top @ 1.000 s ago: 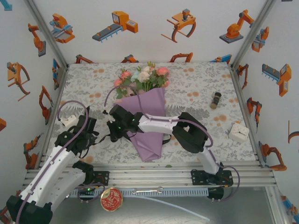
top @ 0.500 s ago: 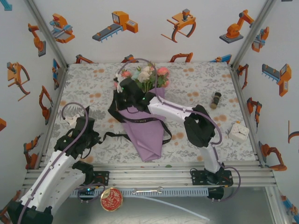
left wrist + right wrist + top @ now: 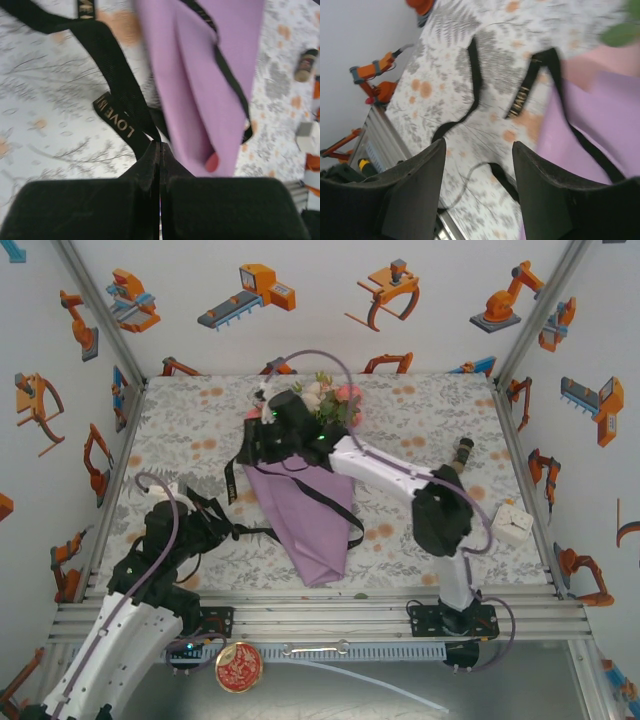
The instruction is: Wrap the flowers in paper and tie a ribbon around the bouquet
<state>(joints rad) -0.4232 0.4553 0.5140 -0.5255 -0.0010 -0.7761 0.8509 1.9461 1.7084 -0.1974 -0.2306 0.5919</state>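
The middle of the purple paper (image 3: 300,503) (image 3: 204,75) lies beside the robot's left gripper and farther outward, so the left gripper should next move outward over it and release the lettered ribbon.
The bouquet lies mid-table: flowers (image 3: 325,400) stick out at the far end of a lilac-purple paper (image 3: 310,520) cone whose tip points toward the near edge. The black ribbon (image 3: 335,508) crosses the paper and trails left to my left gripper (image 3: 222,523). In the left wrist view the left gripper (image 3: 160,146) is shut on the lettered ribbon (image 3: 119,112), beside the paper (image 3: 200,75). My right gripper (image 3: 250,448) hovers over the cone's upper left. In the right wrist view the right gripper (image 3: 479,150) stands open with nothing between its fingers, above ribbon (image 3: 475,80) and paper (image 3: 590,120).
A small brown jar (image 3: 462,453) and a white box (image 3: 510,523) sit at the right side of the tablecloth. A red round tin (image 3: 238,665) rests below the near rail.
My right gripper has let go of the ribbon, opened and swung away from the cone's middle toward the flower heads. The left gripper has moved a little to the right, toward the paper, with the ribbon.
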